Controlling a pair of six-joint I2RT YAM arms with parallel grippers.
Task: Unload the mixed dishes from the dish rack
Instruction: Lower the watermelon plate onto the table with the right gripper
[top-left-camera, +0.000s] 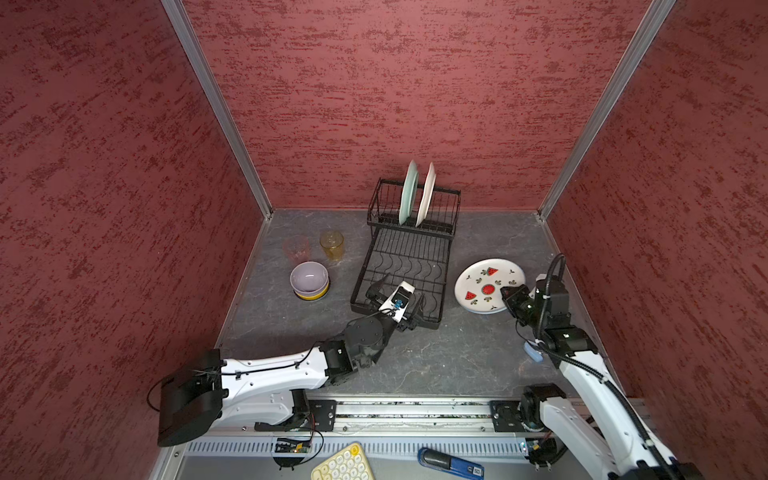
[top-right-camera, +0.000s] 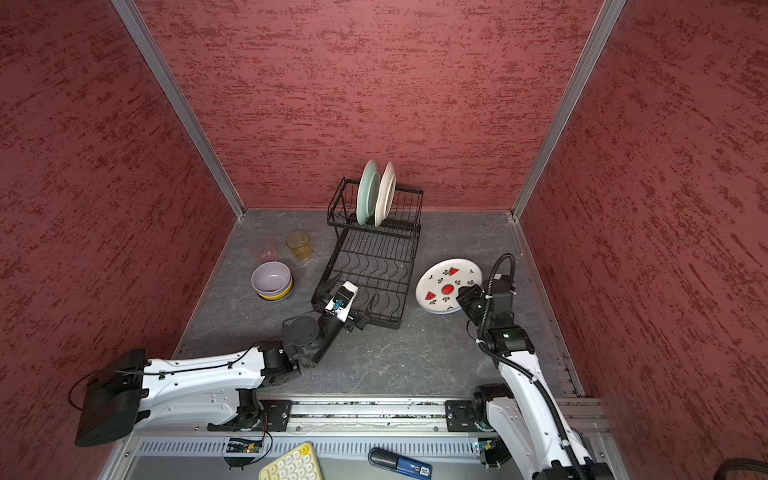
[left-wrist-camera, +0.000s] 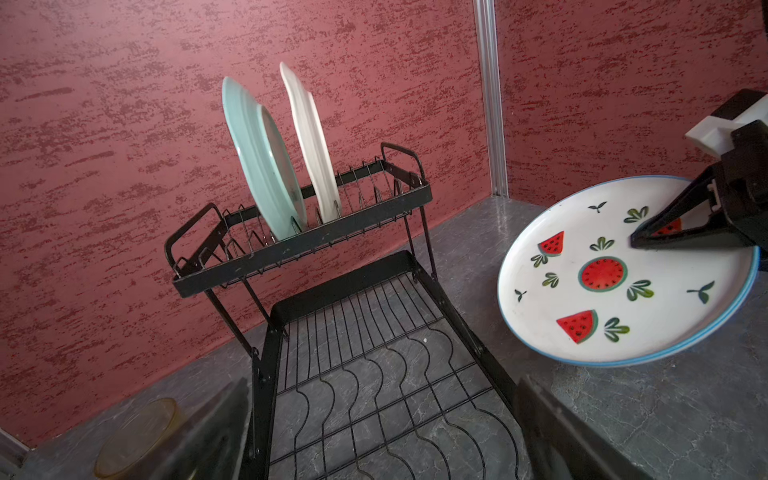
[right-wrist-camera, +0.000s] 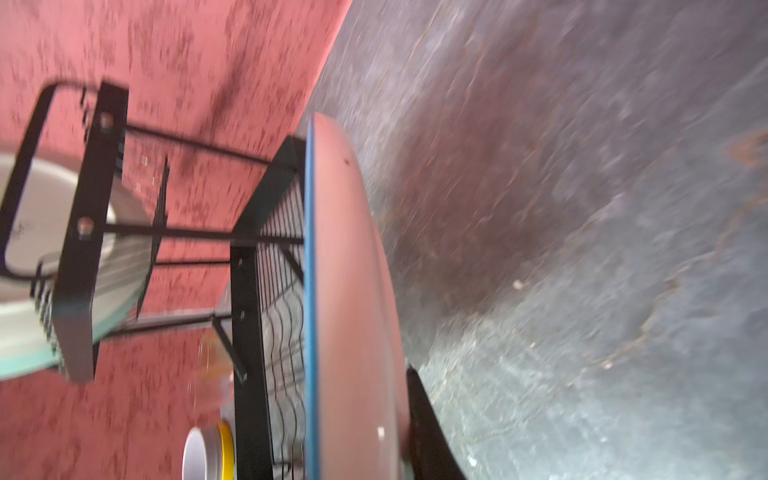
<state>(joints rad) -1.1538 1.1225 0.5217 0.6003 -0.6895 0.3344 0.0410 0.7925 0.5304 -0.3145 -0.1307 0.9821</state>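
Next, the right gripper lowers the white watermelon plate onto the bare tabletop beside the rack and releases its rim, since the plate still hangs tilted above.
The black wire dish rack stands mid-table by the back wall. A pale green plate and a cream plate stand upright in its raised basket; the low tray holds nothing. My left gripper hangs open over the tray's near end, its jaws wide in the left wrist view. Right of the rack, my right gripper is shut on the rim of the white watermelon plate, which is tilted just above the table. The lilac bowl sits in the yellow bowl on the left.
An amber tumbler and a pink tumbler stand upright behind the bowls, left of the rack. Red walls close in three sides. At the front, past the arm rail, lie a yellow keyboard and a blue-black tool.
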